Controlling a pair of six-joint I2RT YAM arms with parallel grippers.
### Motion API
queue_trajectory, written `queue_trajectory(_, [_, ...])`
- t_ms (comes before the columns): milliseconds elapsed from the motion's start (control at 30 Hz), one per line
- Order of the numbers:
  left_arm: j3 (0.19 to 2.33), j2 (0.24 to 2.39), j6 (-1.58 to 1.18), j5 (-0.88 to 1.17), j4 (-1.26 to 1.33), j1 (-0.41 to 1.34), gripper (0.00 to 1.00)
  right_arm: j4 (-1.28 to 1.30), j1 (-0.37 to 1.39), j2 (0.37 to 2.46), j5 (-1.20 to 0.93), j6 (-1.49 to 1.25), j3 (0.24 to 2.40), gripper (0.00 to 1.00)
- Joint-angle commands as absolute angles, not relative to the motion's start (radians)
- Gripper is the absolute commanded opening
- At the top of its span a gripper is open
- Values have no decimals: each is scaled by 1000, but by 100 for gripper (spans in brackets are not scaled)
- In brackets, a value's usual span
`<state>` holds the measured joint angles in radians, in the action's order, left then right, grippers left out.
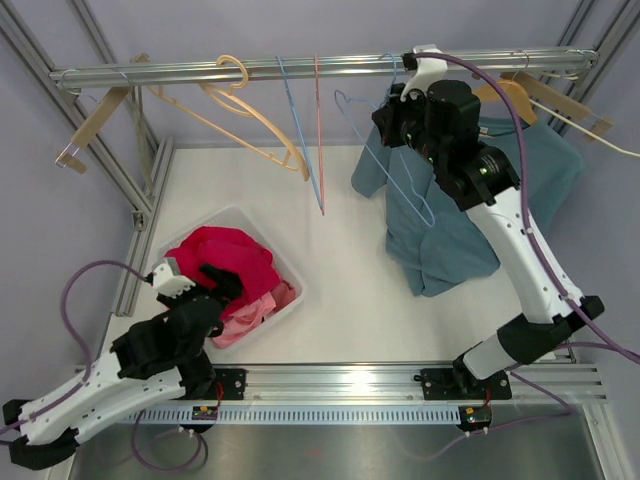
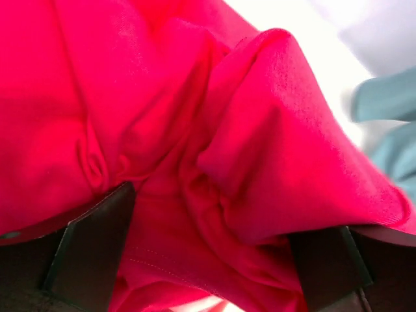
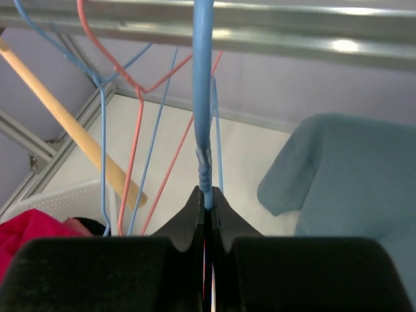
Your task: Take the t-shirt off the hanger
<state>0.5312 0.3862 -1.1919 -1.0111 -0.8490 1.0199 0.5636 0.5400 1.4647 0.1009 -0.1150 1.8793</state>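
Note:
I will next slide my right gripper along the bar toward the pink wire hanger (image 1: 338, 67) (image 3: 116, 18) and then open it, because the bare blue hanger hangs in front of the teal t-shirt.
A red t-shirt (image 1: 228, 258) lies bunched in the white basket (image 1: 195, 228). My left gripper (image 1: 205, 280) hovers at its near edge, open. In the left wrist view the fingers stand wide apart around my left gripper (image 2: 211, 250), and folds of the red t-shirt (image 2: 260, 130) bulge between them. My right gripper (image 1: 392, 112) is up by the rail (image 1: 300, 68), shut on the neck of a bare blue wire hanger (image 1: 385, 170). The right wrist view shows my right gripper (image 3: 207, 198) pinching the twisted stem of that blue hanger (image 3: 203, 97).
A teal t-shirt (image 1: 470, 230) hangs on a wooden hanger (image 1: 510, 95) just right of my right arm. Several more hangers, wooden, blue wire and pink wire (image 1: 318, 130), hang along the rail. Pink clothes (image 1: 250, 315) lie under the red one in the basket.

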Motion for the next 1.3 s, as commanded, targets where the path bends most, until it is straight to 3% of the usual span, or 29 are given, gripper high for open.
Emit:
queue_trajectory(0, [601, 272, -1100, -956, -908, 1011, 99, 551, 557, 1583, 173, -63, 2035, 0])
queue_trajectory(267, [709, 141, -973, -842, -913, 1011, 99, 638, 572, 1864, 196, -46, 2409, 0])
queue_trajectory(467, [834, 189, -896, -822, -902, 1011, 99, 629, 577, 1962, 209, -54, 2479, 0])
queue_trajectory(767, [945, 199, -761, -905, -856, 1011, 99, 496, 581, 1888, 245, -94, 2200, 0])
queue_trajectory(1033, [986, 322, -507, -726, -642, 1011, 99, 428, 592, 1796, 264, -117, 2057, 1])
queue_trajectory(1100, [989, 362, -470, -672, -573, 1011, 99, 431, 592, 1773, 245, -121, 2043, 13])
queue_trajectory(1133, [986, 376, -442, -617, -549, 1009, 99, 434, 592, 1760, 236, -123, 2037, 31])
queue_trajectory(1267, [966, 439, -388, -464, -453, 1011, 99, 446, 588, 1648, 154, -115, 1959, 64])
